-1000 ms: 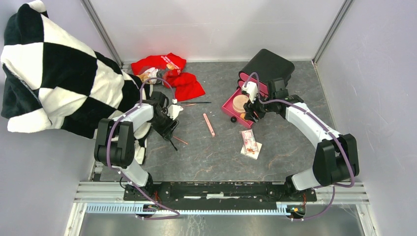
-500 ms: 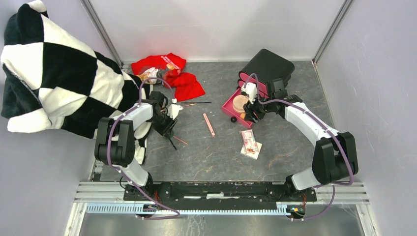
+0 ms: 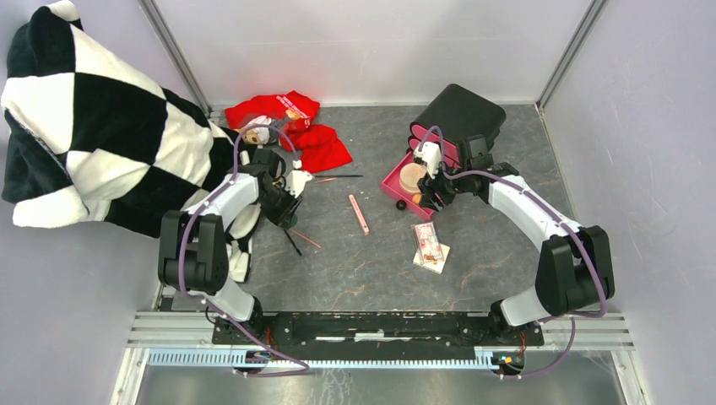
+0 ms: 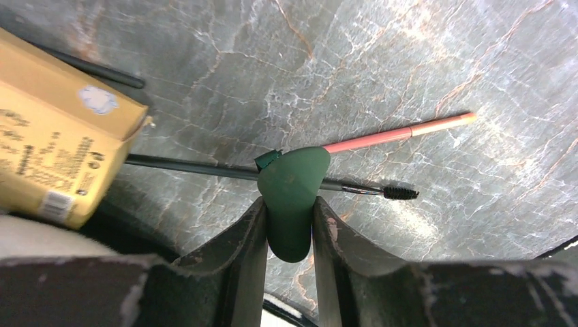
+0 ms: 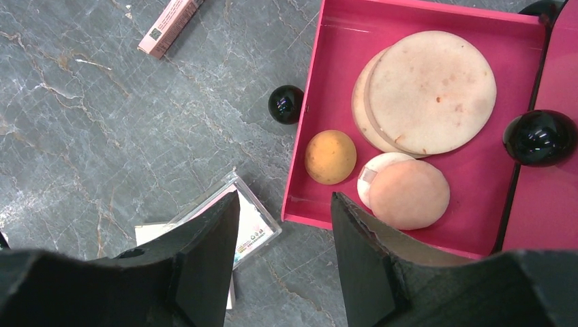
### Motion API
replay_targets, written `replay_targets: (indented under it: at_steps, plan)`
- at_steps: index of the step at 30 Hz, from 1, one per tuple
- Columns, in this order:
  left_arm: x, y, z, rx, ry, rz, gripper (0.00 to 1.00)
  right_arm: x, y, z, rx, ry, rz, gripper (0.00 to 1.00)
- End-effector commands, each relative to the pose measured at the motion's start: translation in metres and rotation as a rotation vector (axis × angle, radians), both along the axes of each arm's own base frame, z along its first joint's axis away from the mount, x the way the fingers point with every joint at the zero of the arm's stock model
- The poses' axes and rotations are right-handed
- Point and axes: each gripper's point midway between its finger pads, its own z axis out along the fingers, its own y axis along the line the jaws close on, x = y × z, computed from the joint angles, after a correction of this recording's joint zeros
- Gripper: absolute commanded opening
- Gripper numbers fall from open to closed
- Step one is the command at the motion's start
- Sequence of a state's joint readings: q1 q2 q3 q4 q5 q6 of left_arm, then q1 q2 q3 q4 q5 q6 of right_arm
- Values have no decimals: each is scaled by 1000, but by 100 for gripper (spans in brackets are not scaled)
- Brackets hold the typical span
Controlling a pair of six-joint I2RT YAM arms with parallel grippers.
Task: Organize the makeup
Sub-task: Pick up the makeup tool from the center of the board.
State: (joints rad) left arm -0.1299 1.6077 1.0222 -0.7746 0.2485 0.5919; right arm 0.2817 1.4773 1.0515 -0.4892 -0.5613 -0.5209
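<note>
My right gripper moves to the left in the top view next, onto the green piece's loose end (image 3: 292, 222), since the held green piece is far from the drawer.
My left gripper (image 4: 290, 204) is shut on a small green teardrop-shaped piece (image 4: 292, 174), held just above the table. Under it lie a black spoolie pencil (image 4: 198, 167) and a pink-orange pencil (image 4: 402, 133). In the top view this gripper (image 3: 285, 215) is by the thin pencils (image 3: 293, 243). My right gripper (image 5: 285, 197) is open and empty over the front edge of the pink drawer (image 5: 327, 41), which holds round peach and orange puffs (image 5: 429, 88). The pink stick (image 3: 359, 213), red-patterned packet (image 3: 428, 243) and white card (image 5: 153, 231) lie on the table.
A black box (image 3: 460, 114) stands behind the drawer. A red cloth (image 3: 291, 126) lies at the back left beside a black-and-white checkered blanket (image 3: 93, 126). A yellow carton (image 4: 61, 129) sits near my left gripper. A black knob (image 5: 286, 103) is by the drawer.
My left gripper has closed on the green piece and lifted it a little. The right arm has barely moved.
</note>
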Motion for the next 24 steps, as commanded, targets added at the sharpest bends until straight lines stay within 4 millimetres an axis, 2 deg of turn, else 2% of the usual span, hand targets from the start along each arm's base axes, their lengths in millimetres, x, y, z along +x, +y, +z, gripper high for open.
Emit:
replay_targets:
  at_steps: [1, 4, 7, 12, 20, 24]
  plan:
    - [13, -9, 30, -62, -73, 3, 37, -1, 4, 0, 13, 2, 23, 58]
    - [13, -20, 39, -119, -84, -16, 36, -4, 8, 2, 30, 6, 39, 58]
    - [12, -40, 52, -226, -97, -55, 38, -13, 21, 7, 95, 28, 100, 58]
    - [13, -87, 79, -426, -145, -136, 40, -33, 53, 24, 256, 81, 248, 59]
    - [5, -168, 114, -525, -278, -332, 41, -50, 102, 53, 404, 119, 401, 63]
    - [-4, -200, 130, -584, -313, -400, 42, -57, 122, 59, 451, 115, 445, 63]
